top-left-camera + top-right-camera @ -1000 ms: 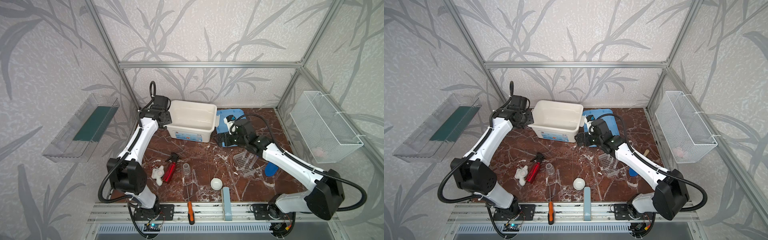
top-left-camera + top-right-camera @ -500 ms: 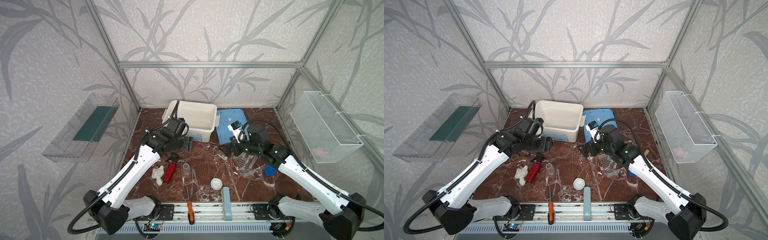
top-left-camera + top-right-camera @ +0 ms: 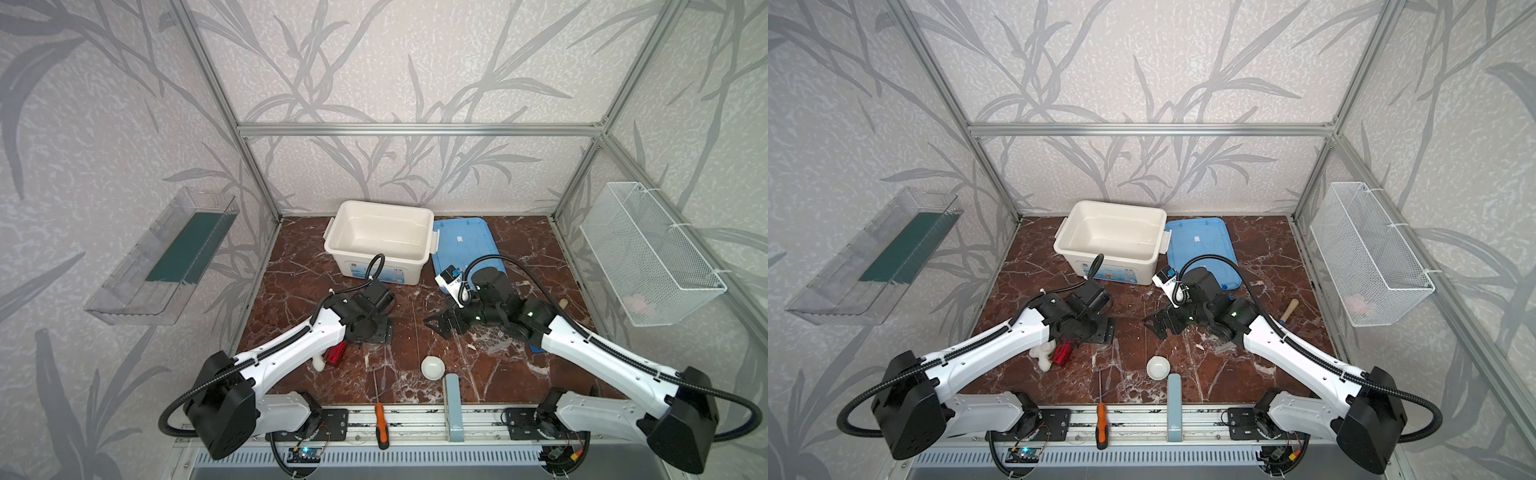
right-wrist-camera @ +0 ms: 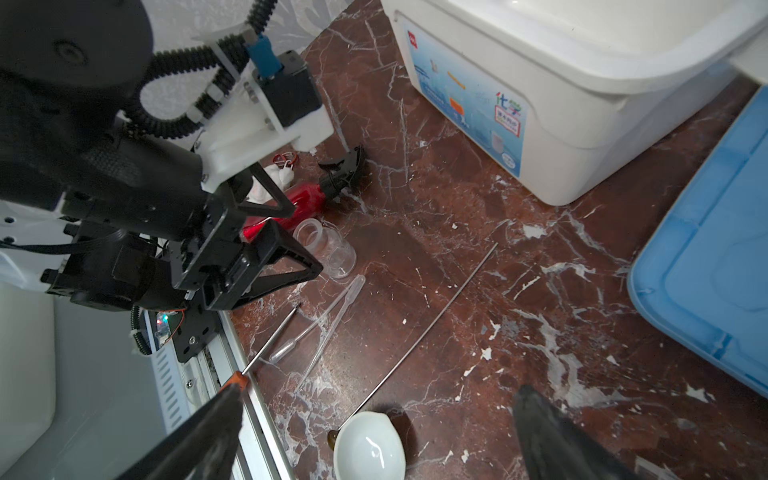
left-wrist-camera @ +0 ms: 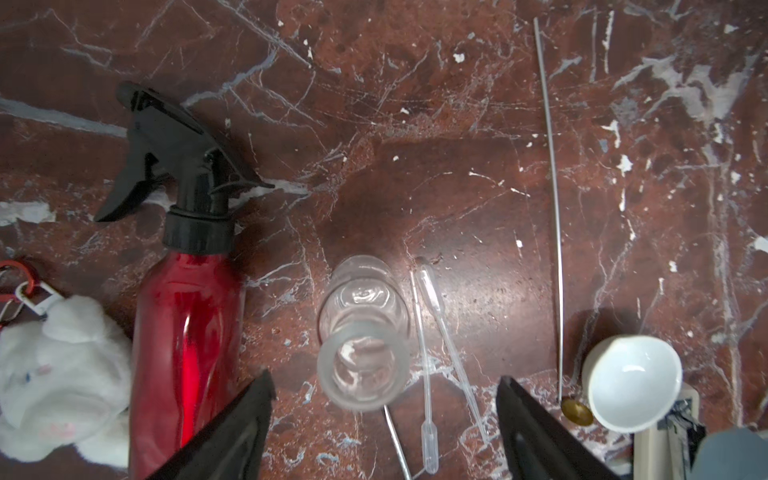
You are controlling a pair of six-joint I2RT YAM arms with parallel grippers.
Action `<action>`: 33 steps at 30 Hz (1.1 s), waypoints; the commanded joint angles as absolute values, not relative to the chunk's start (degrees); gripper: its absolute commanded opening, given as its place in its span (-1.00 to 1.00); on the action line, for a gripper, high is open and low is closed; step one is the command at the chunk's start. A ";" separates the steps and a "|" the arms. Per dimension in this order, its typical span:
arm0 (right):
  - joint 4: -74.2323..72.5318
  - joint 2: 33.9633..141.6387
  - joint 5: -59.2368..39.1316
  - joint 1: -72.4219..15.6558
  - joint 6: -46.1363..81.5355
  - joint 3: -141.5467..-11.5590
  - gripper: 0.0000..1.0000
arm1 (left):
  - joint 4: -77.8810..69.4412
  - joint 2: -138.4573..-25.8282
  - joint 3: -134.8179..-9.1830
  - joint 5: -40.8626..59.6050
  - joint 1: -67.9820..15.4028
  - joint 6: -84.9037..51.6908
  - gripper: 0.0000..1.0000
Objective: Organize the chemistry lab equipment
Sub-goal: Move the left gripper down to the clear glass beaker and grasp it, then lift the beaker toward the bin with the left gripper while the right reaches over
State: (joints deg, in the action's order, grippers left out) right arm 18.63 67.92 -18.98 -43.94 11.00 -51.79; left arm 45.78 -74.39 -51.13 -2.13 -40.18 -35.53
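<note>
My left gripper should go down until its open fingers are on both sides of the small clear glass jar (image 5: 361, 345) and then close, because the jar stands below, between them.
A small clear glass jar (image 5: 361, 345) stands on the marble floor, with two thin clear droppers (image 5: 428, 374) lying beside it. My left gripper (image 5: 383, 377) hangs open above the jar, one finger on each side, touching nothing. In both top views the left gripper (image 3: 372, 328) hides the jar. The small white round dish (image 3: 432, 367) sits near the front edge. My right gripper (image 4: 379, 390) hovers open above the dish (image 4: 370, 449), holding nothing. A clear piece (image 3: 498, 345) and a blue cap (image 3: 536, 349) show under the right arm; the rack is mostly hidden.
A white bin (image 3: 345, 249) and its blue lid (image 3: 465, 245) stand at the back. A red spray bottle (image 5: 187, 332) and a white plush toy (image 5: 58, 374) lie beside the jar. A long metal rod (image 5: 552, 208) lies between jar and dish. An orange-handled screwdriver (image 3: 380, 424) rests on the front rail.
Both arms have swung from beside the bin to the middle front. The left gripper has come down over the jar and opened wider. The right gripper has come over the dish.
</note>
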 commanded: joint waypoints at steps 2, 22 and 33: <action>16.78 68.82 -19.96 -44.90 11.66 -51.05 0.98 | 40.45 -77.05 -48.52 -6.16 -40.28 -37.70 0.69; 17.74 70.65 -16.27 -45.79 11.54 -51.82 0.98 | 34.69 -81.75 -44.89 -6.94 -40.26 -41.71 -0.20; 15.81 68.43 -11.71 -45.87 14.36 -54.55 0.98 | 43.56 -71.51 -56.73 -8.82 -40.14 -36.72 -0.40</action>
State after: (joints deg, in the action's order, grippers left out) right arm 17.80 70.39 -14.20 -45.50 12.75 -51.96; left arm 40.77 -76.05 -51.11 -6.04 -40.18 -39.53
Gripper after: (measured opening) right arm 0.991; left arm 0.458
